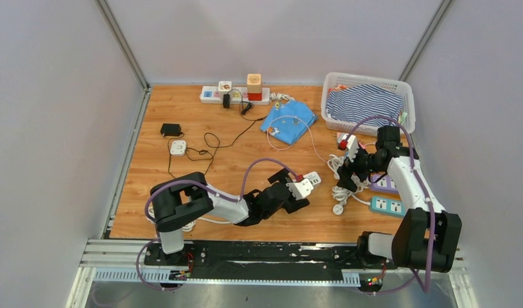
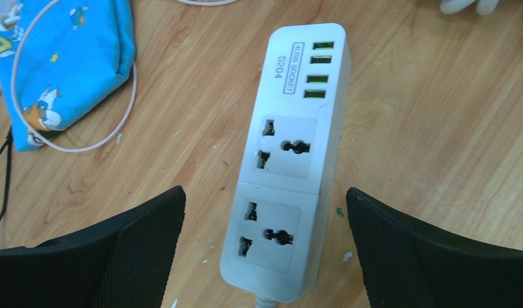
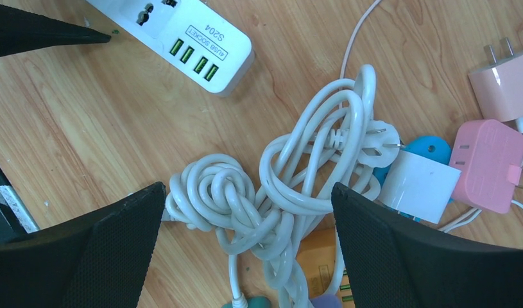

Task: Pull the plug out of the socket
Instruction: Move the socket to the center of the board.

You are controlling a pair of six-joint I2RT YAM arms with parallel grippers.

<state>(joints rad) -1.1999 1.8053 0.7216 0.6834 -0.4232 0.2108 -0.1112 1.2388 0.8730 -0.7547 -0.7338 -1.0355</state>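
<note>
My left gripper turns into line next, comes down astride the socket strip's cable-end socket [image 2: 266, 236] and closes.
A white socket strip [image 2: 291, 160] with two empty sockets and a row of green USB ports lies flat on the wooden table. My left gripper [image 2: 265, 190] stands open with one black finger on each side of the strip's cable end, not touching it. In the top view this strip [image 1: 312, 179] sits just ahead of the left gripper [image 1: 299, 189]. My right gripper [image 3: 248, 187] is open above a tangle of white cable [image 3: 278, 192]. A white three-pin plug [image 3: 382, 138] lies loose on that tangle, in no socket.
Beside the tangle lie a white adapter cube [image 3: 418, 186] and two pink chargers [image 3: 488, 165]. A blue pouch [image 2: 60, 64] lies behind the strip. At the back stand a long strip [image 1: 236, 95] holding a black plug [image 1: 226, 101] and a laundry basket [image 1: 368, 80]. Coloured strips [image 1: 387, 206] lie at the right.
</note>
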